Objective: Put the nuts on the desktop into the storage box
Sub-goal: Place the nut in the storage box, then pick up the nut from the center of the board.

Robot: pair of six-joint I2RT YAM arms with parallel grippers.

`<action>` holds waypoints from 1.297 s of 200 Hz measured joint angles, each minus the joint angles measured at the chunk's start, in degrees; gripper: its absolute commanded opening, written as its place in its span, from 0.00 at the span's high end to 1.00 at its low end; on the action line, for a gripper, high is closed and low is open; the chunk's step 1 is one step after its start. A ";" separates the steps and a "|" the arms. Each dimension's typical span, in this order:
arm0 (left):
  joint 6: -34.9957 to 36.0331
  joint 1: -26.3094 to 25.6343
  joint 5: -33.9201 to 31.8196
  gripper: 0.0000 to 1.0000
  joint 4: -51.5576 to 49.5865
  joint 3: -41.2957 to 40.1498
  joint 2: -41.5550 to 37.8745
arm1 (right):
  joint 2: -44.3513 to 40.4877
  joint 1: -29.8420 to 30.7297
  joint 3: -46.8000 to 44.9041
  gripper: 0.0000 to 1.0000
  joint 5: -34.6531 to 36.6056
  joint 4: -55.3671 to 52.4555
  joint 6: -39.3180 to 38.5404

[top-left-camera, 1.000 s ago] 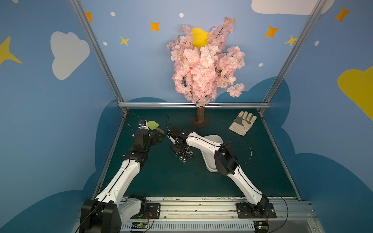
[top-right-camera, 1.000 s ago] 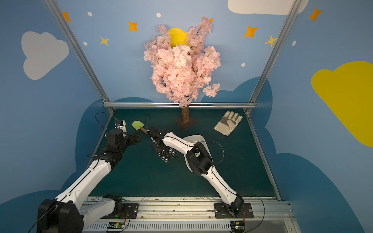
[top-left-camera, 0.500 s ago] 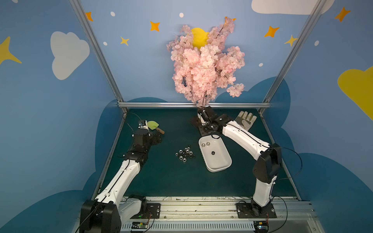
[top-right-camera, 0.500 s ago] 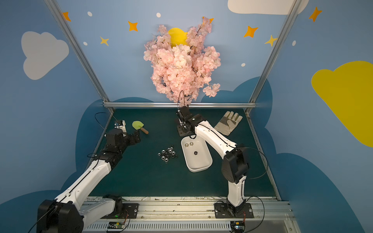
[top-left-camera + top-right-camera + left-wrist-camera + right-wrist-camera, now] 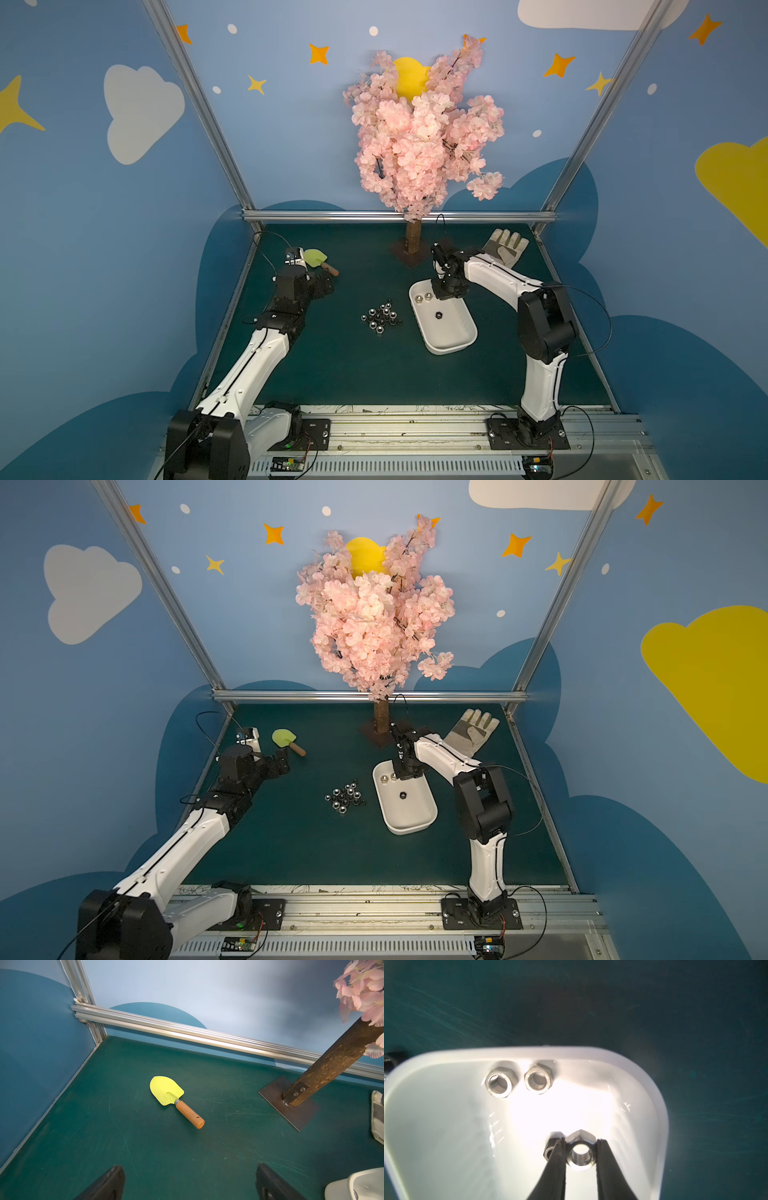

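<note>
The robot's right gripper will move the silver hex nut outward and let go of it on the bottom of the box, beside the nuts by the box's far side, because that spot is empty.
My right gripper (image 5: pixel 580 1140) is shut on one silver hex nut (image 5: pixel 580 1152), low over the far end of the white storage box (image 5: pixel 451 349). Another nut (image 5: pixel 552 1145) shows against the outer face of one finger; I cannot tell whether it touches. Two nuts (image 5: pixel 500 1082) lie by the box's far wall, and a third (image 5: pixel 438 315) sits mid-box. Several nuts are clustered (image 5: pixel 380 318) on the teal desktop (image 5: pixel 340 365) left of the box, also in a top view (image 5: pixel 345 798). My left gripper (image 5: pixel 190 1180) is open and holds nothing, above the desktop at the far left.
A yellow-green trowel (image 5: pixel 176 1101) with a wooden handle lies just beyond the left gripper. The blossom tree's trunk and base plate (image 5: pixel 411 249) stand at the back middle. A beige glove (image 5: pixel 505 249) lies at the back right. Aluminium rails (image 5: pixel 395 216) edge the desktop.
The right arm swung from the nut pile across to the box's far end and came down into it with a nut. The left arm has not moved.
</note>
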 measured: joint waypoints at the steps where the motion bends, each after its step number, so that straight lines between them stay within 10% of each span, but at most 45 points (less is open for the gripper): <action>1: 0.00 0.00 0.00 0.00 0.00 0.00 0.00 | 0.11 0.00 0.11 0.82 0.02 -0.02 0.00; 174: 0.07 0.00 -0.26 0.00 -0.02 0.00 -0.15 | 9.29 0.94 12.26 0.58 -0.35 -2.62 -3.10; 259: 0.24 -0.11 -0.44 0.00 -0.04 0.00 -0.39 | 2.56 11.58 22.38 0.55 -3.82 -4.52 -2.67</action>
